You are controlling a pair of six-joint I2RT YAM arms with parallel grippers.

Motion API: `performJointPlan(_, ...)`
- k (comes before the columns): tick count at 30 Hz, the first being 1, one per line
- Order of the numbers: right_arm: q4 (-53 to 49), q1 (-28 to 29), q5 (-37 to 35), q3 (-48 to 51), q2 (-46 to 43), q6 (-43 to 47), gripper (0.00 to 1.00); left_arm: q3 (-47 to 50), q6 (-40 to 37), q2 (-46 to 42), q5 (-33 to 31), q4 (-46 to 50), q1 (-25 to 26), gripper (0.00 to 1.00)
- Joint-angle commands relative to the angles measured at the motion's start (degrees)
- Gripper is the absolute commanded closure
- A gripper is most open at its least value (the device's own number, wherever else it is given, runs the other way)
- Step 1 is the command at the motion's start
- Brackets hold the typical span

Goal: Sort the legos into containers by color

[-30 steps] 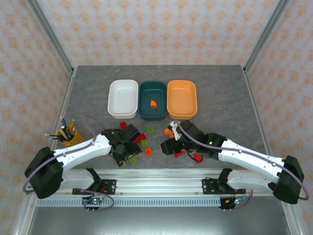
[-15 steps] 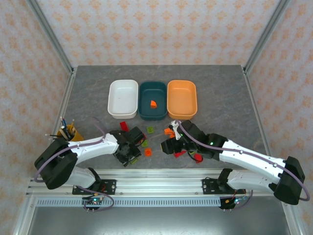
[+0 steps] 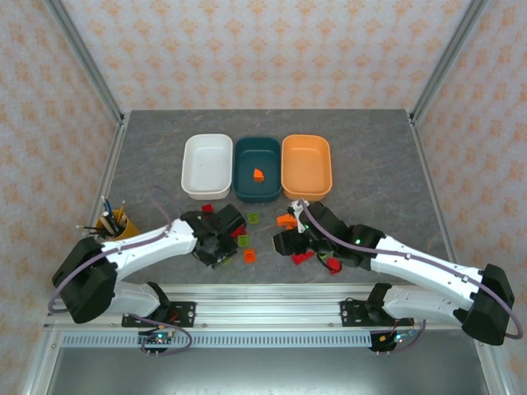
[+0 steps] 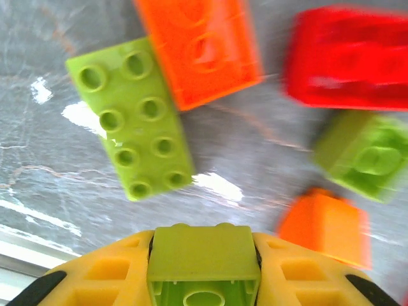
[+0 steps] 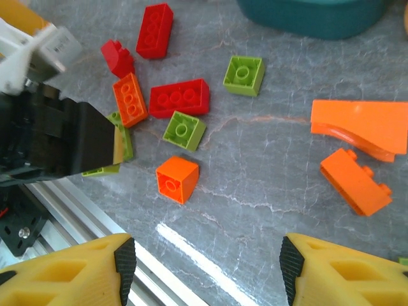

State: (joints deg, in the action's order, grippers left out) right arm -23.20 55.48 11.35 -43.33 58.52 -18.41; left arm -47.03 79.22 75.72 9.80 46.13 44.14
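Note:
The white container is empty and stands outward of my left gripper. My left gripper should next rise outward, then lower the lime green lego into the container and let go of it.
My left gripper is shut on a lime green lego, held just above the table. Below it lie a flat lime lego, an orange one, a red one, a small lime one and an orange cube. My right gripper is open and empty over bare table, near the orange cube. From above, the left gripper and right gripper flank the legos. The white container, teal container and orange container stand behind; the teal one holds an orange piece.
A yellow cup of pencils stands at the left. An orange slope piece and an orange brick lie just behind my right gripper. The metal rail runs along the table's near edge.
My left gripper has shifted a little away from the near edge, toward the tubs, having just closed on the lime lego. The right arm has barely moved.

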Motion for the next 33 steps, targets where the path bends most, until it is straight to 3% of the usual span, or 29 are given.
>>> performJointPlan(1, 0.4, 0.2, -4.8, -5.0, -2.0, -0.9, 0.37, -7.2, -4.9, -2.7, -6.6, 8.8, -1.5, 0.72)
performJointPlan(8, 7.2, -1.4, -7.8, -14.1, 3.1, -1.2, 0.29, -20.0, -20.1, 0.1, -6.4, 13.9, -17.4, 0.72)
performJointPlan(15, 7.0, -8.1, -6.6, -26.9, 17.2, -4.1, 0.12, -38.6, -34.0, 17.7, -4.8, 14.8, -28.8, 0.74)
performJointPlan(17, 4.8, -10.1, -5.7, -31.1, 21.3, -6.3, 0.00, -43.4, -35.9, 22.6, -4.9, 14.2, -30.3, 0.75)
performJointPlan(23, -1.0, -16.2, 2.6, -39.1, 30.7, -12.5, 0.00, -58.3, -40.2, 39.6, -6.4, 15.7, -33.4, 0.75)
performJointPlan(33, -2.9, -17.1, 0.4, -35.5, 28.6, -13.1, 0.00, -68.5, -43.3, 55.0, -6.1, 14.8, -34.9, 0.73)
